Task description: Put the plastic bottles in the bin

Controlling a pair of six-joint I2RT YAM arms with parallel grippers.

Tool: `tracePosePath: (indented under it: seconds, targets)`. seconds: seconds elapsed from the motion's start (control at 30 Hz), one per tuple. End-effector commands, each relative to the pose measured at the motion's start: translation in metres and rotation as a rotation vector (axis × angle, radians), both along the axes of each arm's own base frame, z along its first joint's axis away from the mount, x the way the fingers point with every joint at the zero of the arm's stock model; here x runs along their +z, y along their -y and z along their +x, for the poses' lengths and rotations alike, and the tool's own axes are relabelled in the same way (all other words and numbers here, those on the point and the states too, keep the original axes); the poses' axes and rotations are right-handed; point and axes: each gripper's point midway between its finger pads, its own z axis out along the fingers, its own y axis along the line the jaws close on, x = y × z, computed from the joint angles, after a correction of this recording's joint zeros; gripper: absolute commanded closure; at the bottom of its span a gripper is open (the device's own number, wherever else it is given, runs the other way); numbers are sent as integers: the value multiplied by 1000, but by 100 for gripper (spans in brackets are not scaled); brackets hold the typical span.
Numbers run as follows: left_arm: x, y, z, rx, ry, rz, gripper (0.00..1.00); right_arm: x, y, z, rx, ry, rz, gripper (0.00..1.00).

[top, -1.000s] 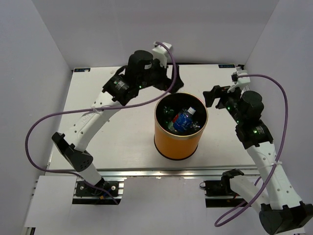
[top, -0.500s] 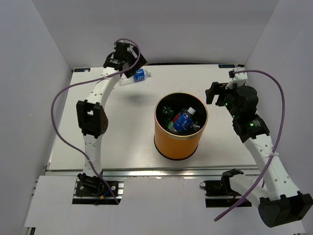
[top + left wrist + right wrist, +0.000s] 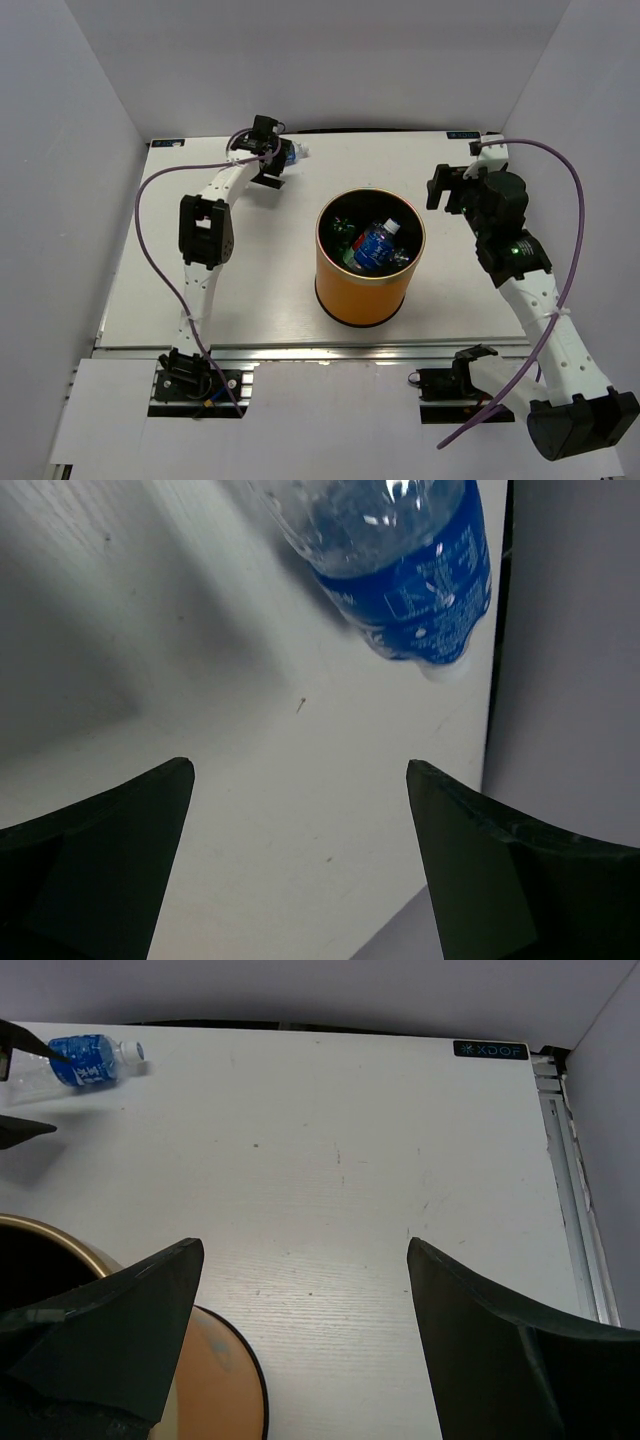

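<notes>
The bottle's clear body lies below and just outward, so my left gripper needs to lower its open fingers outward, away from the cap, to go around it.
The bin is an orange bucket with a black inside, standing mid-table. Several plastic bottles lie in it, a blue-labelled one on top. One more clear bottle with a blue label lies at the table's back left, also seen in the left wrist view and the right wrist view. My left gripper is open right at this bottle, which lies just past its fingertips; nothing sits between them. My right gripper is open and empty, right of the bin.
White walls close in the table at the back and both sides; the loose bottle lies near the back wall. A purple cable loops off the left arm. The table's right edge rail runs beside my right gripper.
My left arm has swung from over the bin out to the back left, and its open gripper has come down to the loose bottle. The right gripper has drawn back slightly.
</notes>
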Motion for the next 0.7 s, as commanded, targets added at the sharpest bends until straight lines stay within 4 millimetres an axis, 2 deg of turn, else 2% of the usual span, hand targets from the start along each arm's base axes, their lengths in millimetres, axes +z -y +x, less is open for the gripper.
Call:
tracePosePath:
  seconds: [0.0, 0.13, 0.17, 0.2, 0.27, 0.33, 0.43, 0.47, 0.5, 0.67]
  targets:
    - [15, -21, 9, 250, 5, -91, 2, 13, 6, 5, -24, 42, -16, 11]
    - [15, -34, 23, 338, 39, -119, 2, 11, 7, 7, -28, 35, -31, 11]
    - [8, -38, 25, 362, 30, -119, 2, 11, 7, 8, -30, 31, -36, 11]
    - [13, -43, 31, 387, 42, -128, 2, 10, 8, 8, -34, 28, -39, 11]
    - [-1, -54, 32, 446, 6, -150, 2, 8, 10, 9, -40, 24, -42, 11]
    - [-4, -59, 38, 472, 22, -181, 2, 6, 11, 11, -44, 17, -48, 11]
    - [-2, -64, 52, 489, 84, -178, 2, 2, 11, 12, -47, 5, -51, 10]
    - [-14, -65, 55, 498, 72, -175, 2, 1, 11, 13, -46, 1, -54, 11]
    - [-8, -68, 62, 512, 93, -184, 2, 0, 12, 14, -49, -4, -54, 11]
    - [-20, -77, 81, 540, 139, -231, 2, -4, 12, 19, -52, -23, -61, 11]
